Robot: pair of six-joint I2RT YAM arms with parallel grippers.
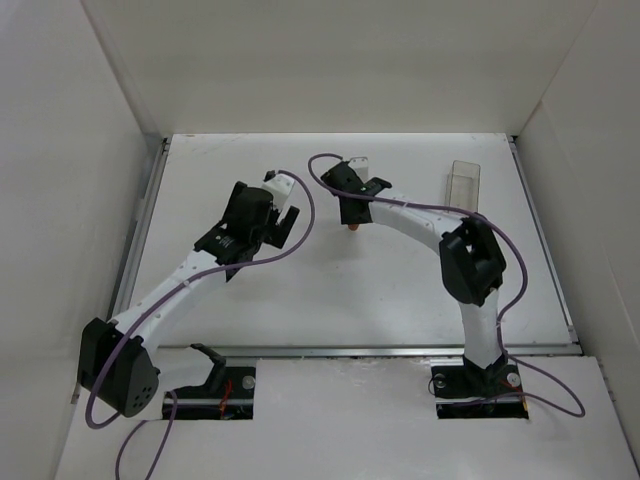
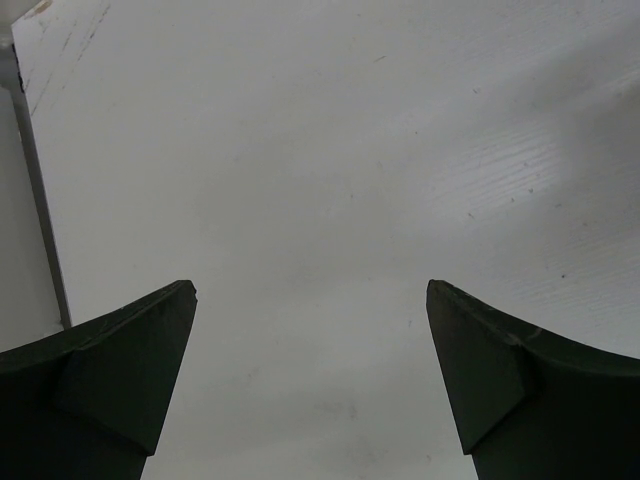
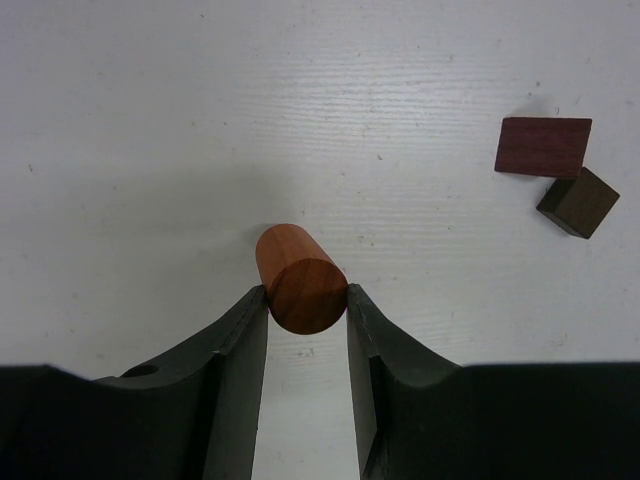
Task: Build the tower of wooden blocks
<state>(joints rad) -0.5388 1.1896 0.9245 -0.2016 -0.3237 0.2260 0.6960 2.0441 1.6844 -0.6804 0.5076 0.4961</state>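
Observation:
Next, the right gripper moves down slightly to stand the cylinder on bare table and opens, since its far end points down there, clear of the maroon block.
My right gripper (image 3: 307,292) is shut on an orange-brown wooden cylinder (image 3: 300,278), pinching its round sides at the fingertips. The cylinder's far end points down at the white table; I cannot tell whether it touches. To its right a maroon rectangular block (image 3: 543,146) lies on the table, and a dark brown cube (image 3: 578,202) touches its corner. In the top view the right gripper (image 1: 352,224) is near the table's middle back with the cylinder (image 1: 353,231) showing as an orange speck below it; both blocks are hidden there. My left gripper (image 2: 310,300) is open over bare table, also in the top view (image 1: 288,214).
A clear plastic rectangular container (image 1: 463,180) stands at the back right of the table. White walls enclose the table on three sides. A purple cable loops from each arm. The left wrist view shows the table's left edge (image 2: 40,200).

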